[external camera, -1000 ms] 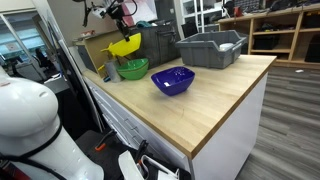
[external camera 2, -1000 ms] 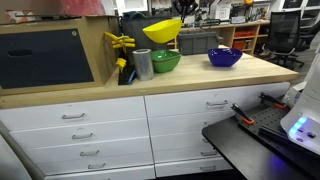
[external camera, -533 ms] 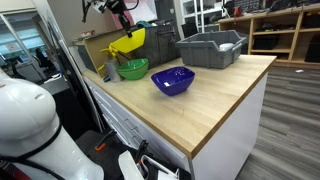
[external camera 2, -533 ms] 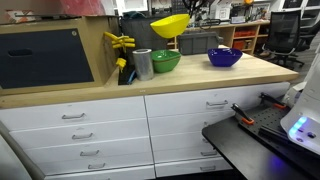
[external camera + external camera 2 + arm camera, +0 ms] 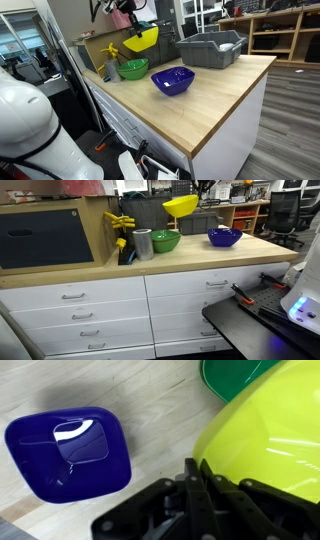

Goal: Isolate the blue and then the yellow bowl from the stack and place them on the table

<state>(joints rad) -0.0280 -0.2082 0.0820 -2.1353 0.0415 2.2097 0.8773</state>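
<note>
I will lower my gripper to the bare table between the green and blue bowls, set the yellow bowl [image 5: 142, 40] down there, and let go of the yellow bowl's rim.
My gripper [image 5: 133, 21] is shut on the rim of the yellow bowl [image 5: 142, 40] and holds it tilted in the air above the wooden table [image 5: 215, 95]. The yellow bowl also shows in an exterior view [image 5: 181, 205] and fills the right of the wrist view [image 5: 268, 440], with the jaws [image 5: 197, 470] pinched on its edge. The blue bowl [image 5: 172, 80] sits alone on the table, also seen in an exterior view [image 5: 225, 238] and at the left of the wrist view [image 5: 68, 455]. A green bowl [image 5: 132, 69] stays at the back of the table [image 5: 165, 241] [image 5: 235, 375].
A grey plastic bin [image 5: 211, 48] stands at the far side of the table. A metal cup [image 5: 142, 244] and a yellow object [image 5: 121, 223] stand next to the green bowl, beside a wooden cabinet [image 5: 50, 230]. Drawers [image 5: 90, 310] run below the tabletop.
The gripper has carried the yellow bowl higher and away from the green bowl, toward the blue bowl. The blue and green bowls have not moved.
</note>
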